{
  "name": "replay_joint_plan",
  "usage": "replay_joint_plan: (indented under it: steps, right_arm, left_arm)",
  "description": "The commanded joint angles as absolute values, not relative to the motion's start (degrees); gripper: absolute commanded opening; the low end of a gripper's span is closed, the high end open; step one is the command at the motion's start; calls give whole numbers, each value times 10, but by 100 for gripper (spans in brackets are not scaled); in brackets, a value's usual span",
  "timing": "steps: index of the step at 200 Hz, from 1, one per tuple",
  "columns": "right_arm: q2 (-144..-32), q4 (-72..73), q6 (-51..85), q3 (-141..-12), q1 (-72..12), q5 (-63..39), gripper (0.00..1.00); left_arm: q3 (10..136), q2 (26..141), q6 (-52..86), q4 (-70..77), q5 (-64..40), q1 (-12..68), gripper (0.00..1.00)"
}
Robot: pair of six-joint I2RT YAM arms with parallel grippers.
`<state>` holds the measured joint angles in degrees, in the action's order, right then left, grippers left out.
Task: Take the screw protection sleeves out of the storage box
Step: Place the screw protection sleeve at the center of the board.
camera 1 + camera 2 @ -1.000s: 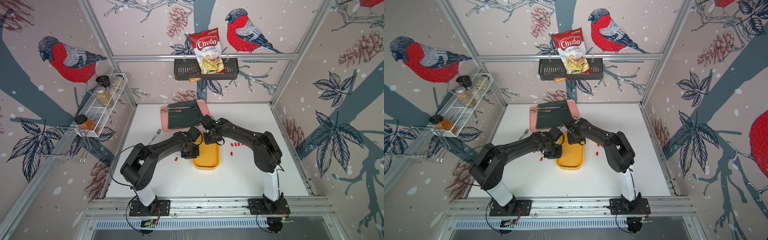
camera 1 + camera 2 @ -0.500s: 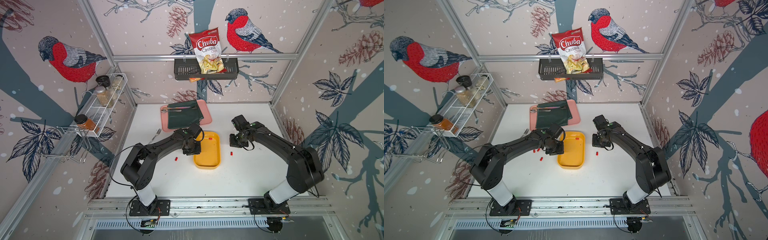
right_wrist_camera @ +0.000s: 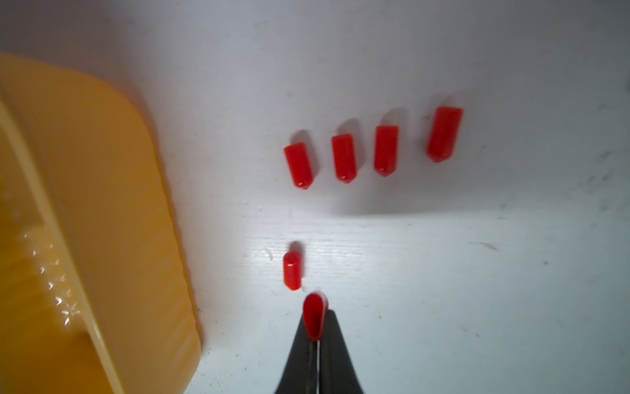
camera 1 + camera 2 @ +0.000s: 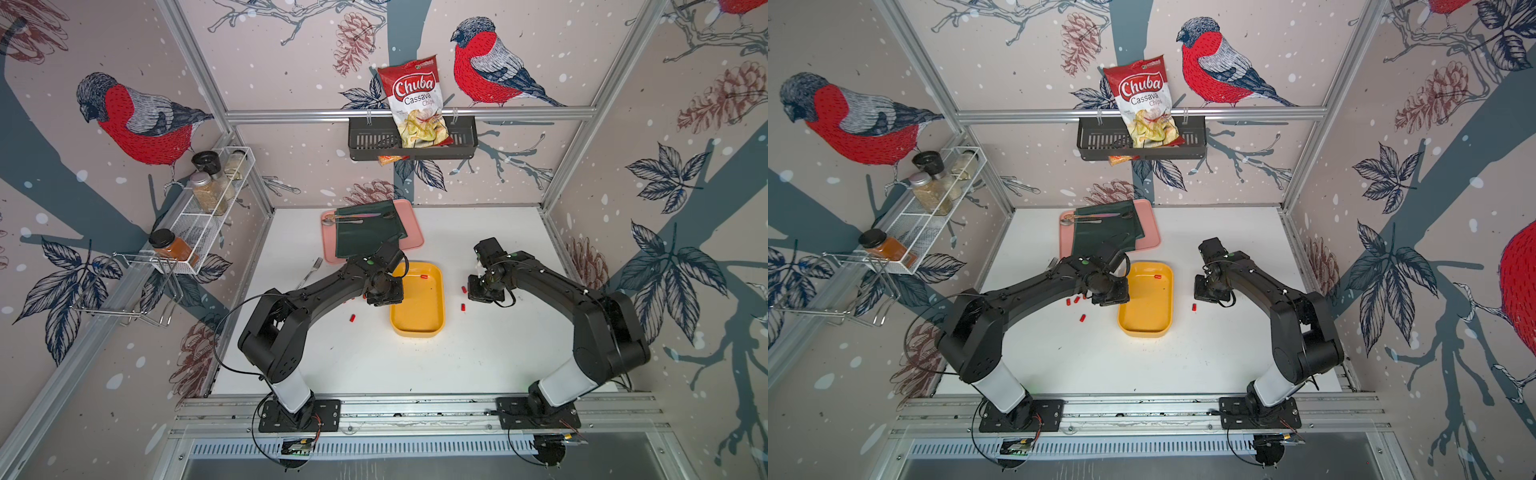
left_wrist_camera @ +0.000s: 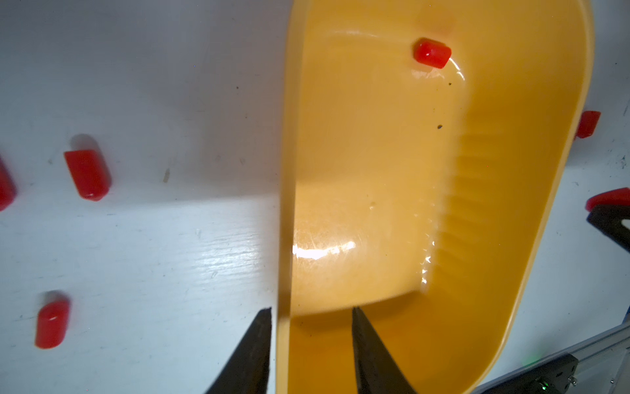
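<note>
I will take my right gripper outward from the box and down to the tabletop past the row's end sleeve, then release it, since that spot is bare.
The yellow storage box [image 4: 417,309] [image 4: 1146,307] lies mid-table with one red screw protection sleeve [image 4: 424,276] [image 5: 432,53] inside at its far end. My left gripper [image 5: 312,308] is open, its fingers straddling the box's left rim [image 5: 284,204]. Loose sleeves [image 4: 1082,318] [image 5: 88,174] lie on the table left of the box. My right gripper [image 3: 315,320] hangs right of the box, shut on a sleeve [image 3: 313,308]. Beyond it several sleeves [image 3: 344,157] lie in a row, and a single one [image 3: 292,270] lies nearer.
A pink tray [image 4: 413,239] with a dark green cloth [image 4: 365,232] and spoons sits at the back. A fork [image 4: 309,272] lies behind the left arm. A black basket [image 4: 411,139] with a chips bag and a wire spice rack [image 4: 208,208] hang on the walls.
My right arm has swung from over the box to the table on its right, carrying a sleeve. The left gripper has stayed at the box's left rim and its jaws have parted.
</note>
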<state>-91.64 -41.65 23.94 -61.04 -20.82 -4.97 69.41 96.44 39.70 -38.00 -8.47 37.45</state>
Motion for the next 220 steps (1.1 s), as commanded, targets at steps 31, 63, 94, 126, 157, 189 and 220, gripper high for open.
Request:
replay_joint_plan:
  steps: [31,63,94,126,157,189,220]
  right_arm:
    - [-948,-433,210,-636,-133,26,0]
    - [-990,-418,186,-658,-111,33,0]
    - [-1030,-401,167,-668,-106,39,0]
    - [-1045,-383,159,-669,-103,39,2]
    - [-1055,-374,153,-673,-105,43,2]
    - [-1062,-359,151,-673,-105,36,2]
    - [-1074,-355,150,-687,-107,37,0]
  left_arm:
    - [687,950,399,-375,-76,367,42]
    - [687,947,396,-375,-76,363,44]
    - [688,942,396,-375,-78,359,46]
    - [690,941,396,-377,-80,357,47]
    - [689,942,395,-377,-78,356,47]
    - [689,944,394,-375,-78,355,47]
    - [690,947,392,-373,-78,355,46]
